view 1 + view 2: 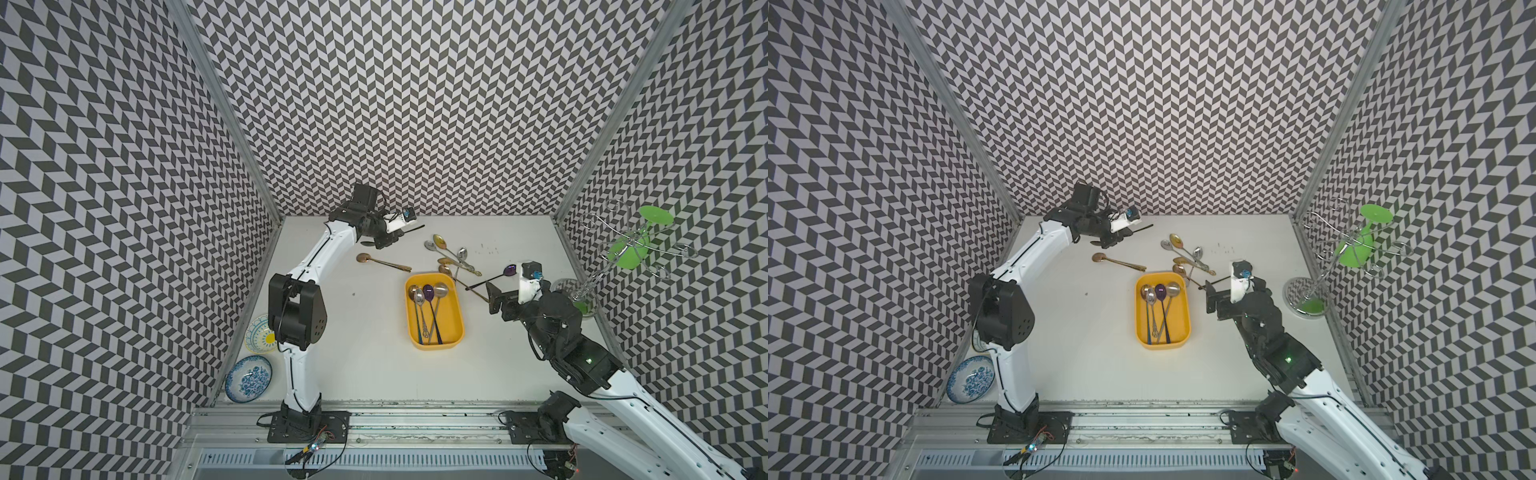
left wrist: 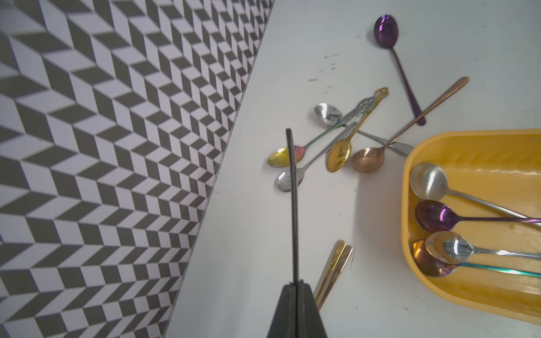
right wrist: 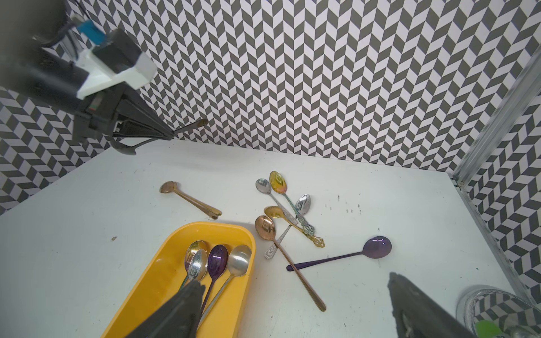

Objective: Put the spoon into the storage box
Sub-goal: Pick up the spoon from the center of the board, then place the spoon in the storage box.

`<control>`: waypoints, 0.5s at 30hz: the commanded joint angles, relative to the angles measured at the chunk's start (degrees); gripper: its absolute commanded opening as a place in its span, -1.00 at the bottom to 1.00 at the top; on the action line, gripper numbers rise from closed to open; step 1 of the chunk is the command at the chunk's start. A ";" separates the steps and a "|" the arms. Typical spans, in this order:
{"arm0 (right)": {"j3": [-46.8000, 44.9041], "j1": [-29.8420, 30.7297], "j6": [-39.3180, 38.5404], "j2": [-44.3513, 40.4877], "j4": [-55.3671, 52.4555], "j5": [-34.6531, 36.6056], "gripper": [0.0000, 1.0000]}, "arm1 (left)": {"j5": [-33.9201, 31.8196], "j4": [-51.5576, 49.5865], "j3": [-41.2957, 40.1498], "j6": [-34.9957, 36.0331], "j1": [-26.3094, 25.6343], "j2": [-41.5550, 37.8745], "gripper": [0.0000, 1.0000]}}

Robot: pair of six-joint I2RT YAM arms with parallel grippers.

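Note:
The yellow storage box (image 1: 409, 316) (image 2: 484, 236) is lower down and closer to my base, so my left gripper should next swing back, turn the black spoon to line up with those inside, go down and let go of it.
My left gripper (image 2: 295, 285) is shut on a thin black spoon (image 2: 293, 204), held in the air near the back wall. In a top view the spoon's handle (image 1: 415, 228) pokes out past the gripper (image 1: 400, 233). The yellow storage box (image 1: 409, 316) lies mid-table and holds several spoons (image 1: 428, 293). My right gripper (image 3: 294, 281) stands open just right of the box, above the table, with nothing between its fingers (image 3: 187, 304). A purple spoon (image 3: 376, 248) lies on the table beyond it.
A pile of loose gold and silver spoons (image 1: 453, 257) lies behind the box, and a gold pair (image 1: 382, 262) lies to its left. Two patterned bowls (image 1: 248, 378) sit at the left edge. A wire rack with a green glass (image 1: 623, 249) stands at the right wall.

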 commanded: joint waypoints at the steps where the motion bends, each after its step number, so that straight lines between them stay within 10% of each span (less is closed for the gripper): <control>1: -0.39 0.42 -0.18 -1.08 2.71 1.96 0.99 | 6.12 6.32 -6.23 9.38 -3.07 -6.13 -1.00; 15: -0.37 0.34 -0.16 -1.16 2.44 3.32 0.99 | 1.46 -16.89 -6.59 60.32 -12.29 -6.79 -1.00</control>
